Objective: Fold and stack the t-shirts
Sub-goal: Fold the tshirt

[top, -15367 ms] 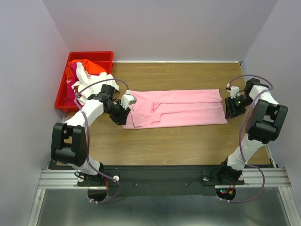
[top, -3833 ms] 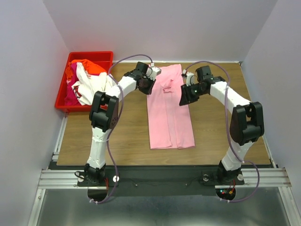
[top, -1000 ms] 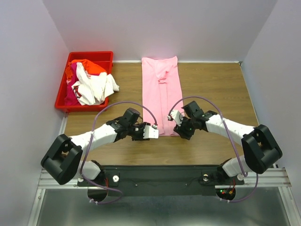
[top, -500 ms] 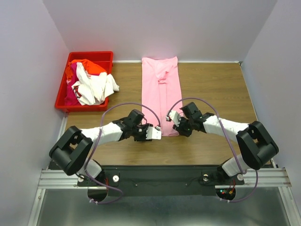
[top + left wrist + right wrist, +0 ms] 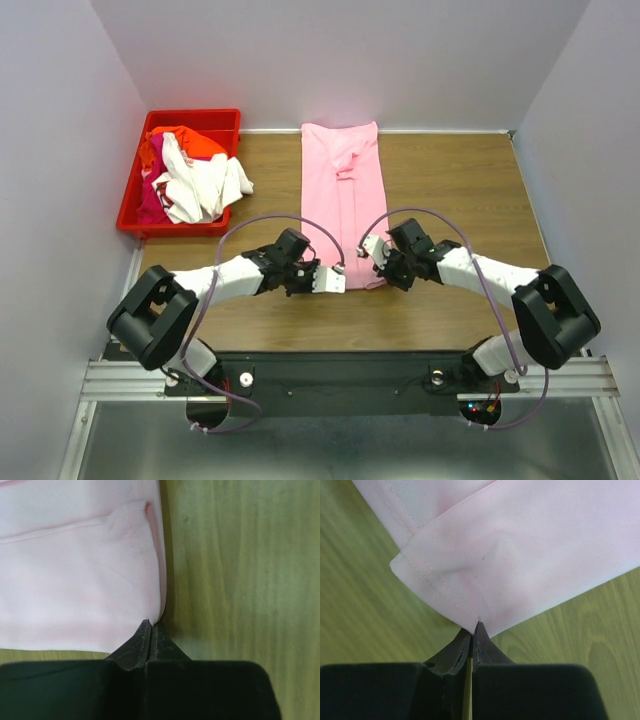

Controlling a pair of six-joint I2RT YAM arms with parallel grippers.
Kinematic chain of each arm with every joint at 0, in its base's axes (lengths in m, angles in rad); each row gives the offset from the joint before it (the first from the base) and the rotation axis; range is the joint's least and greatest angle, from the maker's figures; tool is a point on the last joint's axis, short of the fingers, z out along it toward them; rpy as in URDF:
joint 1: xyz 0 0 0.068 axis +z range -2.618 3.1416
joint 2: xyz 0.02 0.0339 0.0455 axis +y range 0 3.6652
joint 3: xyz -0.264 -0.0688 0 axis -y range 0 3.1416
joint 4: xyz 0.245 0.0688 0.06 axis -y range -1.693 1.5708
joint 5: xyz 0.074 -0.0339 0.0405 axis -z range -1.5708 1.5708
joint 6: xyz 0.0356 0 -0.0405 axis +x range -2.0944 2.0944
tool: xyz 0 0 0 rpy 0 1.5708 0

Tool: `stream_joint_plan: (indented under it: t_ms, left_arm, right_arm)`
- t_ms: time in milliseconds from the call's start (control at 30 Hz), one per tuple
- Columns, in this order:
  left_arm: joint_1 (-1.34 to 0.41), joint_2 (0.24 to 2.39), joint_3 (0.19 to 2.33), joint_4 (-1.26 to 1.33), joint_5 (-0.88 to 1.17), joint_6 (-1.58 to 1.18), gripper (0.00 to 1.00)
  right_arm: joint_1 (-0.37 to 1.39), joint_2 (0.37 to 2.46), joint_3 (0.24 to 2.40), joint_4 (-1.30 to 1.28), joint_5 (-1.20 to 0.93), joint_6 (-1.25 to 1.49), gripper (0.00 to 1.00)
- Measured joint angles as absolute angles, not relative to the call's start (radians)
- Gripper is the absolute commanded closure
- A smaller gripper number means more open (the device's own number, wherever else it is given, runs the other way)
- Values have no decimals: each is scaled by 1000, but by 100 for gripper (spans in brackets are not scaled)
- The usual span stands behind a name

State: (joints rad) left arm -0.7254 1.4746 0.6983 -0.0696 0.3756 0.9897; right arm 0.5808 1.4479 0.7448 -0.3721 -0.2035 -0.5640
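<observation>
I need to carry the t-shirt corner pinched in my left gripper up and outward next, onto the t-shirt's far half, and let go of it there, because the t-shirt still lies long toward the front.
A light pink t-shirt, folded into a long narrow strip, lies from the table's back edge toward the front. My left gripper is shut on its near left corner, and my right gripper is shut on its near right corner. In both wrist views the jaws stand pressed together with the pink hem pinched at their tips. White, orange-red and magenta t-shirts lie heaped in the bin, a white one spilling over its rim.
A red plastic bin stands at the table's back left. The wooden table is bounded by walls at the back and both sides. Both forearms lie low over the front of the table.
Since a second ago both grippers have closed in on the pink shirt's near corners and pinched them. The shirt itself has not shifted.
</observation>
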Motion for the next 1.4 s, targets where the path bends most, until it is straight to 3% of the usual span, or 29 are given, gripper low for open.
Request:
stream_joint_plan:
  t_ms: [267, 467, 767, 1400]
  left_arm:
    - [-757, 1259, 734, -284, 501, 994, 100]
    - [-741, 1217, 770, -379, 570, 970, 100]
    - [-548, 1406, 1031, -385, 611, 997, 100]
    - [-422, 1702, 1217, -244, 609, 1145, 100]
  right_arm:
    - [604, 1248, 772, -614, -268, -555, 99]
    - [604, 1282, 889, -733, -279, -565, 99]
    - [538, 1468, 1109, -730, -222, -644, 99]
    - [406, 1861, 1464, -685, -203, -791, 99]
